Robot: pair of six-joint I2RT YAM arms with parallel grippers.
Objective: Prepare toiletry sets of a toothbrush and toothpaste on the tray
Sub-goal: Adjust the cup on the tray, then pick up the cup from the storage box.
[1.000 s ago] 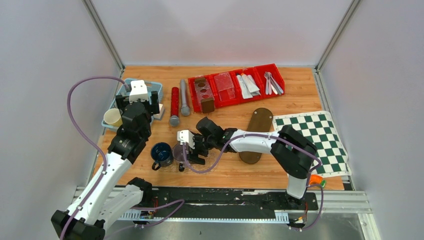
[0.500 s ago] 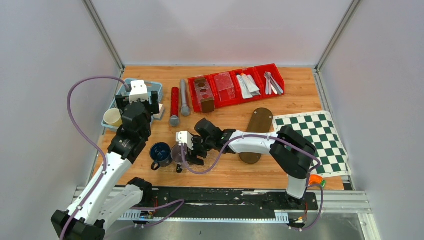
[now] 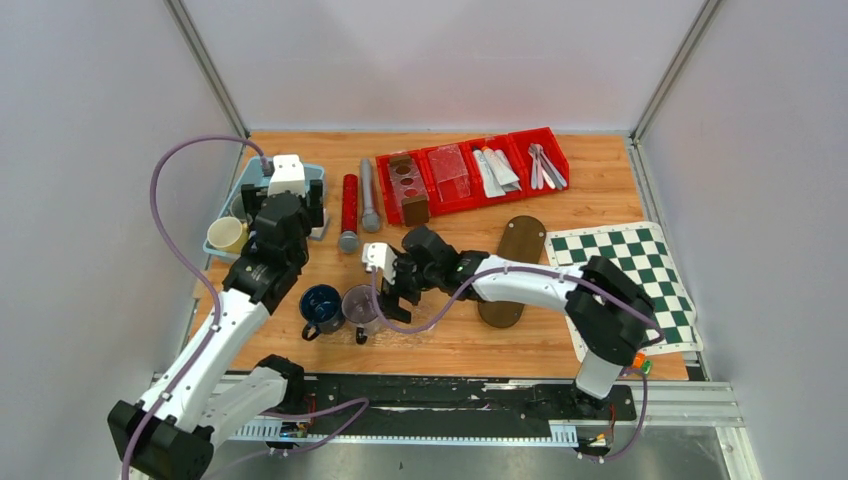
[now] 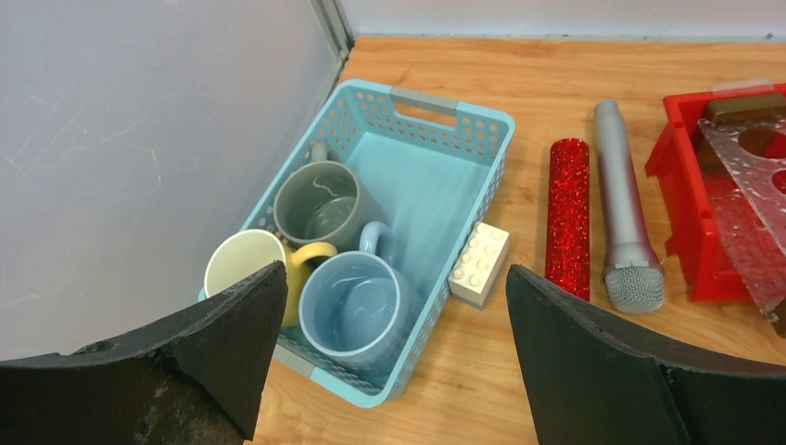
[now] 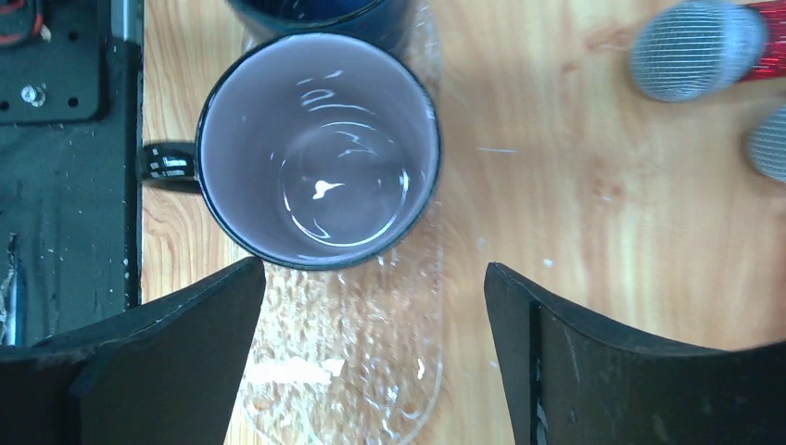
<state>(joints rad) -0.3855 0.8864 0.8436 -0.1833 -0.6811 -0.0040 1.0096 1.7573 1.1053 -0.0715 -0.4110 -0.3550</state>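
Note:
The left gripper comes down next, one finger inside, and closes on the light blue mug's rim by the yellow mug (image 4: 307,318), since that open rim faces up below it.
The toothbrushes (image 3: 546,166) lie in the rightmost red bin at the back, and the toothpaste tubes (image 3: 496,170) fill the bin beside it. A purple-lined mug (image 5: 315,148) stands on one end of a clear, textured oval tray (image 5: 371,371), with a dark blue mug (image 3: 322,306) next to it. My right gripper (image 5: 371,352) hovers open just above the clear tray, right of the purple mug, holding nothing. My left gripper (image 4: 389,371) hangs open and empty over the near corner of the blue basket (image 4: 463,125). Neither gripper is near the bins.
The basket holds grey, yellow and light blue mugs. A white brick (image 4: 479,264), a red glitter cylinder (image 4: 567,213) and a grey microphone (image 4: 626,222) lie beside it. A brown oval board (image 3: 510,270) and a chequered mat (image 3: 630,280) lie on the right.
My right gripper has opened and drawn back up and to the right, away from the purple mug, which stays on the clear tray. The left arm has shifted slightly toward the back.

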